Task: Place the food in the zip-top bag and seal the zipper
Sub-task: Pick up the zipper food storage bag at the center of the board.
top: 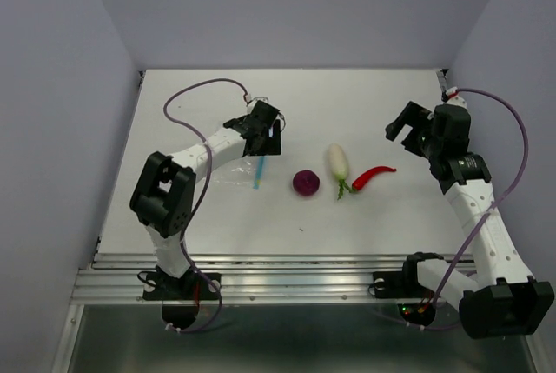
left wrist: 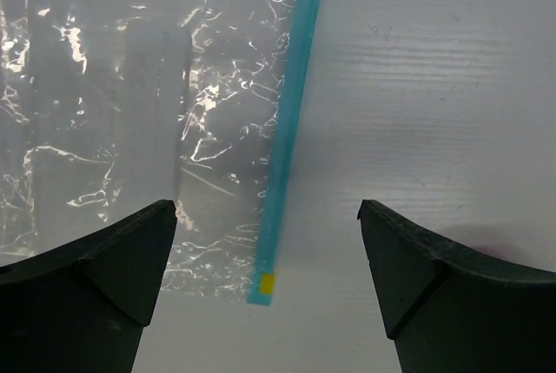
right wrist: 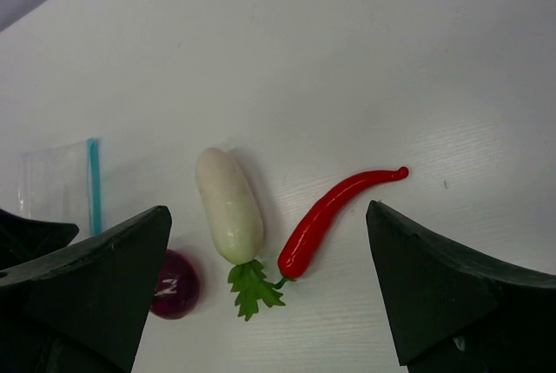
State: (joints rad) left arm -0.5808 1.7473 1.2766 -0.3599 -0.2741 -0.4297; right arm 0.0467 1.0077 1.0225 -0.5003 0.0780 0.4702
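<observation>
The light blue zipper (left wrist: 292, 121) runs below, between my left gripper's open fingers. Next I will lower them onto the part of the zipper outward of its yellow end (left wrist: 280, 177) and close them.
A dark purple ball (top: 305, 183), a white radish (top: 337, 161) with a green tip and a curved red chili (top: 373, 176) lie on the white table mid-right. They also show in the right wrist view: ball (right wrist: 174, 283), radish (right wrist: 229, 205), chili (right wrist: 333, 213). The clear zip-top bag (left wrist: 139, 121) lies flat, its light blue zipper (left wrist: 292, 121) along its right edge; the zipper also shows from above (top: 259, 173). My left gripper (left wrist: 269, 256) is open, low over the zipper's end. My right gripper (right wrist: 269, 256) is open and empty, above the food.
Grey walls close in the table at left, back and right. A metal rail (top: 287, 273) runs along the near edge. A purple cable (top: 187, 103) loops over the left arm, another (top: 512, 129) over the right arm.
</observation>
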